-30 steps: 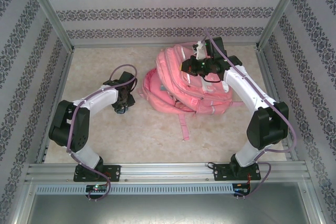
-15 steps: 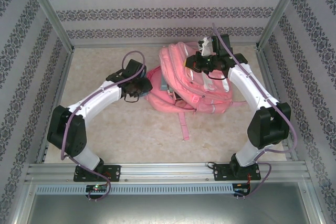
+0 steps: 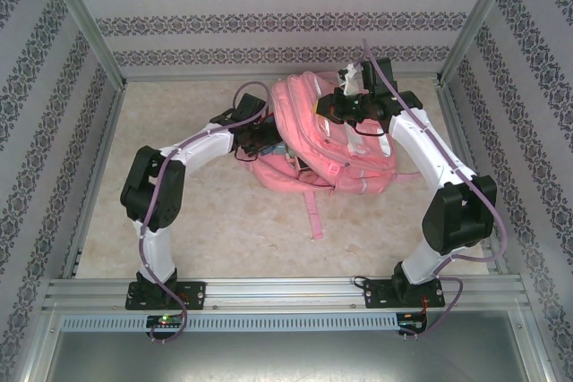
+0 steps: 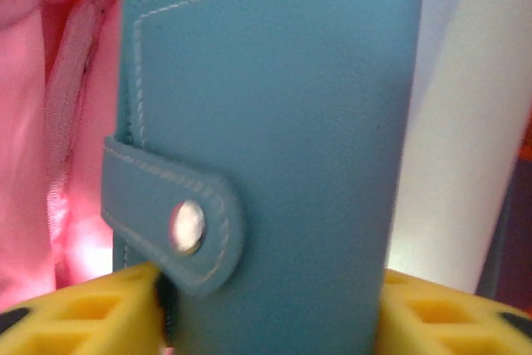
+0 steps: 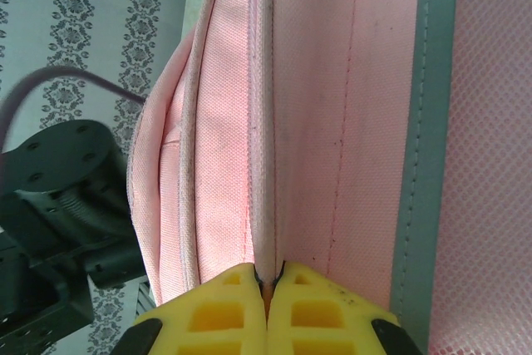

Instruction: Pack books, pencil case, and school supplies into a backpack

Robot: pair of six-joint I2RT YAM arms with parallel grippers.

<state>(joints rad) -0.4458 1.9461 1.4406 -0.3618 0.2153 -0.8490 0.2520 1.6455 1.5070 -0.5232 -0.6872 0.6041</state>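
Note:
My right gripper must lower the pink seam toward the backpack's opening (image 3: 291, 160), then release it.
The pink backpack (image 3: 336, 157) lies at the back middle of the table, its opening facing left. My right gripper (image 3: 335, 112) is over its top, and in the right wrist view it (image 5: 268, 276) is shut on a pink seam of the backpack (image 5: 332, 106), holding the flap up. My left gripper (image 3: 269, 142) is at the opening's left edge. In the left wrist view it (image 4: 270, 309) is part open around a teal case (image 4: 283, 139) with a snap strap, upright between yellow fingers (image 4: 91, 309). Pink fabric (image 4: 41, 122) lies to the left of the case. I cannot make out any books.
A pink strap (image 3: 312, 212) trails from the backpack toward the near edge. Patterned walls and metal frame posts (image 3: 85, 24) enclose the table. A dark arm joint (image 5: 62, 205) shows left of the backpack in the right wrist view. A white surface (image 4: 474, 122) stands beside the case.
My left arm has swung right from the open table to the backpack's opening. My right gripper rose slightly with the flap, then held still.

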